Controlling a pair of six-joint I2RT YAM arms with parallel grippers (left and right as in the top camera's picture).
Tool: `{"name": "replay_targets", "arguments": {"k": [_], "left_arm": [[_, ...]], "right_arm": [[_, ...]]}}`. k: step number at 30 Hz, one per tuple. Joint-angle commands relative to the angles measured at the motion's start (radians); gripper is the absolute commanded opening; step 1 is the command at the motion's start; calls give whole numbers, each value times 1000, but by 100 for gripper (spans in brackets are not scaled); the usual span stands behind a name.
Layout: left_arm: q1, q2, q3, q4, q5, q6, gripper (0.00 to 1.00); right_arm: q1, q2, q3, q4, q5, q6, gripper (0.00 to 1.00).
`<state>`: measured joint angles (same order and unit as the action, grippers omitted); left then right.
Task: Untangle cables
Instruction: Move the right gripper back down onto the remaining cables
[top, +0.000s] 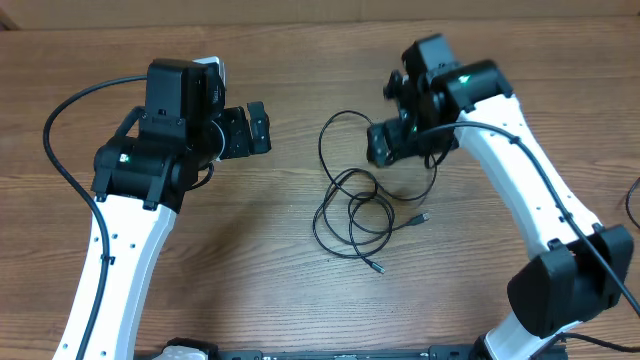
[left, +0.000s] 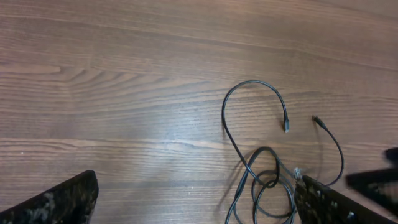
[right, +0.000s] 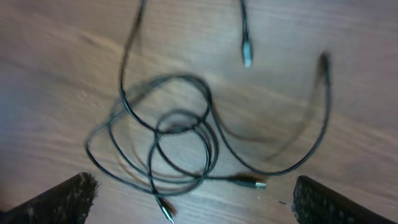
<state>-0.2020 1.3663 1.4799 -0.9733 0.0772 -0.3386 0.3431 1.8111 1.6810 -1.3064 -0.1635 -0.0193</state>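
One piece of cable leaves the loops alone (top: 336, 185) (right: 127, 106) below my right gripper. Next, the right gripper moves down to its left in the overhead view and pinches that piece.
The thin black cables (top: 345, 186) lie in a loose tangle of overlapping loops on the wooden table between the two arms. Plug ends stick out at the lower right (top: 424, 216) and at the bottom (top: 378, 268). My left gripper (top: 250, 130) is open and empty, left of the tangle. Its wrist view shows the cables (left: 252, 163) by the right finger, with the jaws (left: 193, 208) wide apart. My right gripper (top: 385, 142) is open and empty above the tangle's upper right. Its wrist view shows the loops (right: 177, 129) ahead of the spread jaws (right: 196, 205).
The wooden table (top: 250, 240) runs to a far edge along the top of the overhead view. Thick black arm wires arc at the left (top: 55, 120) and along the right arm (top: 520, 140). Another dark wire shows at the right border (top: 632, 200).
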Motion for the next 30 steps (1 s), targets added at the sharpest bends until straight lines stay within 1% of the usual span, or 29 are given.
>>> {"name": "replay_targets", "arguments": {"k": [1, 5, 7, 13, 19, 23, 26, 30], "left_arm": [[5, 5, 20, 1, -6, -9, 100], [5, 5, 20, 1, -7, -9, 100], [5, 5, 20, 1, -7, -9, 100], [5, 5, 20, 1, -7, -9, 100], [5, 5, 20, 1, -7, -9, 100], [5, 5, 20, 1, -7, -9, 100], [5, 5, 20, 1, -7, -9, 100], [5, 5, 20, 1, -7, -9, 100]], "right_arm": [[16, -18, -85, 54, -106, -62, 100], [39, -18, -205, 199, -119, -65, 100], [63, -18, -284, 285, -124, -93, 100], [122, -18, -422, 479, -122, -121, 100], [140, -17, -547, 667, -119, -121, 100], [141, -17, -613, 738, -119, -121, 100], [141, -17, -644, 759, -119, -122, 99], [141, -17, -649, 760, -119, -121, 89]]}}
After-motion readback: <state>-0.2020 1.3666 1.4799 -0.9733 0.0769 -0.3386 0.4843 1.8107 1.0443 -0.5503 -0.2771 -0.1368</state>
